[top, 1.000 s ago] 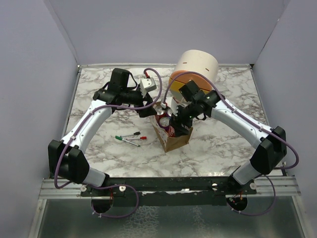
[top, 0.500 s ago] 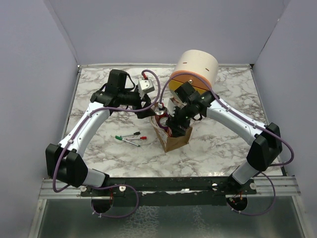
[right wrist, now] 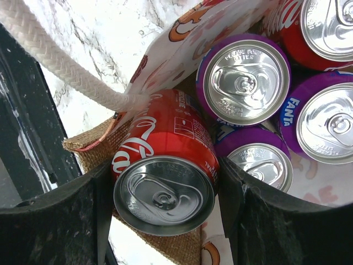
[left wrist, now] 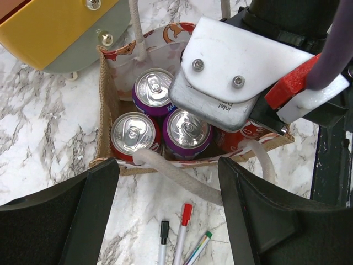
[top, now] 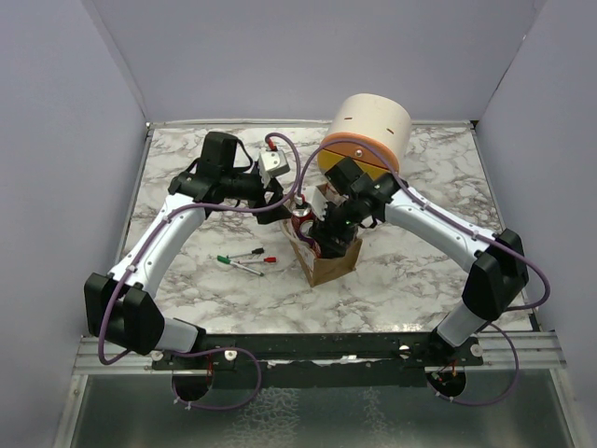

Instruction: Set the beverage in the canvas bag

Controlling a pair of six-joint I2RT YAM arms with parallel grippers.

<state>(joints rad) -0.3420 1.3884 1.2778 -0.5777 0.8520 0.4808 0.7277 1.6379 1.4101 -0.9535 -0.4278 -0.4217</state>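
Note:
I need to lower my right gripper down into the bag's near corner (right wrist: 115, 144), turning it slightly, to let go of the Coca-Cola can (right wrist: 165, 165), because the can's top is still higher than the Fanta cans.
The canvas bag (top: 334, 267) stands mid-table, tan with pale rope handles (left wrist: 182, 181). It holds several cans: purple Fanta cans (right wrist: 242, 80) and a red one (left wrist: 134, 134). My right gripper (right wrist: 165, 165) is shut on a red Coca-Cola can (right wrist: 165, 165), tilted at the bag's burlap rim, partly inside. In the top view it (top: 328, 233) sits over the bag's mouth. My left gripper (left wrist: 168, 165) is open and empty just outside the bag's left wall. One rope handle lies loose between its fingers (left wrist: 94, 210). In the top view the left gripper (top: 280, 205) is at the bag's far left corner.
A round cream drawer unit (top: 371, 121) with a closed yellow drawer (left wrist: 49, 27) stands right behind the bag. Three markers (top: 247, 259) lie on the marble left of the bag, also below the handle in the left wrist view (left wrist: 182, 232). Purple cables loop over both arms.
My right gripper has moved left and down with the red can, onto the bag's mouth. My left arm has drawn back slightly to the left.

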